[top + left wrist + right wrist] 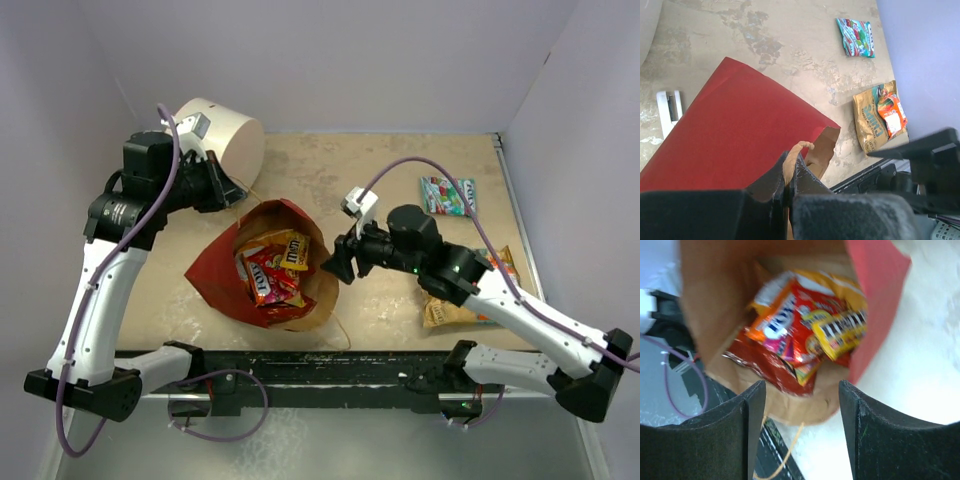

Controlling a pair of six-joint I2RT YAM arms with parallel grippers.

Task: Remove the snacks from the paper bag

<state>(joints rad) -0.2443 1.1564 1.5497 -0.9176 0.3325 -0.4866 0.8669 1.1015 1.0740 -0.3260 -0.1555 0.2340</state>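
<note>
The robot's right gripper should next move down and to the left in the top view, through the bag's opening and around the red snack (282, 273) (809, 315), because the snack lies that way.
The paper bag (215, 275), red outside and brown inside, lies in the middle of the table with its mouth open toward the right. Several snacks (272, 268) in orange, red and yellow fill it, also seen in the right wrist view as snacks (805, 330). My left gripper (236, 197) is shut on a tan strip at the bag's upper rim, shown in its wrist view as the left gripper (789, 176) beside the red bag wall (740, 130). My right gripper (335, 263) hangs open just right of the mouth; the right gripper (801, 402) holds nothing.
A white cylinder drum (228, 135) stands at the back left behind the left arm. A teal-green packet (447, 195) lies at the back right. A tan packet (448, 312) and an orange one (891, 114) lie at the right, partly under the right arm.
</note>
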